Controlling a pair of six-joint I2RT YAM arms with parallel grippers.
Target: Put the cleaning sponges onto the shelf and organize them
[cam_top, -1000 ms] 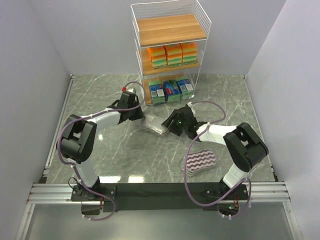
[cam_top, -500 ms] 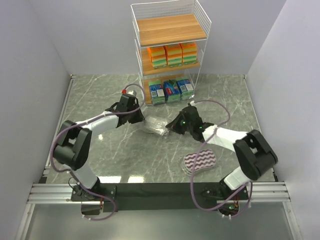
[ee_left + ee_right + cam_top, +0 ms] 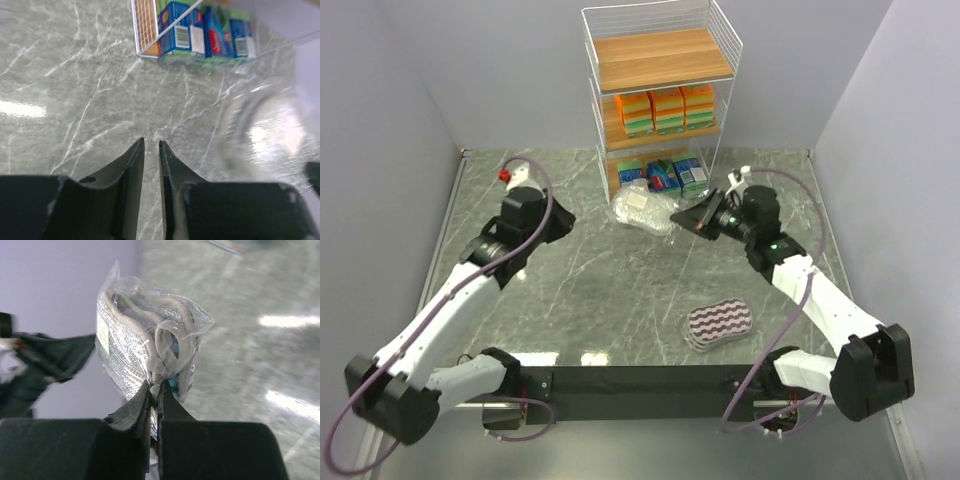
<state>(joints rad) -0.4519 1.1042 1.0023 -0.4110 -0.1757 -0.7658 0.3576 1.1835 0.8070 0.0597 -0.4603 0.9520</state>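
Next I need to raise the sponge in my right gripper outward to the shelf's bare top level above, onto its right half in the top view (image 3: 682,48), and release it.
My right gripper (image 3: 692,218) (image 3: 154,386) is shut on the bottom edge of the oval silvery-grey sponge (image 3: 645,207) (image 3: 145,335) in clear wrap, holding it off the table just in front of the shelf's lowest tier. The shelf (image 3: 660,60) has three orange-yellow packs (image 3: 667,108) on its middle tier and three blue-green packs (image 3: 663,177) (image 3: 205,32) on the bottom one. A purple-white striped sponge (image 3: 720,323) lies on the table at the right. My left gripper (image 3: 560,217) (image 3: 151,143) hovers left of the shelf, fingers a narrow gap apart and empty.
The shelf's top wooden tier is bare. Its white wire side (image 3: 145,30) stands just ahead of my left fingers. Grey walls close in the marble table (image 3: 620,290) on both sides, and a black rail (image 3: 640,380) runs along the near edge.
My right gripper closed on the silvery pack and carried it up and back toward the shelf. The left arm drew away from the pack to the left.
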